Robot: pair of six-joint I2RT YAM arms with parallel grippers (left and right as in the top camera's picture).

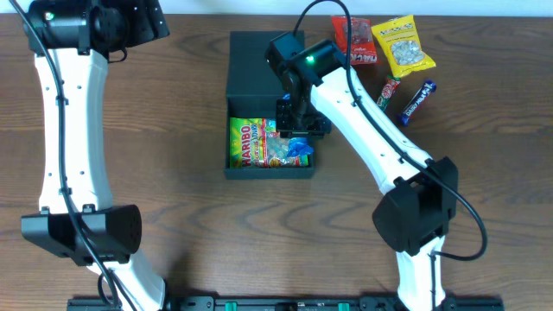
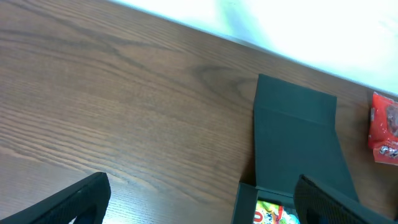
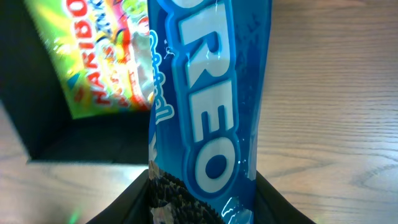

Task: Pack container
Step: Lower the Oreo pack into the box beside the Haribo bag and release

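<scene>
The Oreo packet already hangs over the container's right side, to the right of the HARIBO letters, so the right gripper will next move slightly down and let go of the packet.
The dark grey-teal container [image 1: 232, 169] sits mid-table with its flap lid [image 1: 252, 69] open toward the back. A Haribo packet [image 1: 253, 142] lies inside at the left. My right gripper [image 1: 298, 138] is shut on a blue Oreo packet [image 3: 208, 99] and holds it over the container's right part; the packet's blue end shows below the gripper [image 1: 300, 153]. The Haribo packet also shows in the right wrist view [image 3: 102, 68]. My left gripper [image 2: 199, 202] is open and empty, high at the far left, looking down on the container lid [image 2: 298, 134].
Several snack packets lie at the back right: a red packet [image 1: 355, 41], a yellow packet [image 1: 403, 45], a small red bar [image 1: 390, 90] and a dark blue bar [image 1: 416, 100]. The red packet shows in the left wrist view [image 2: 385, 127].
</scene>
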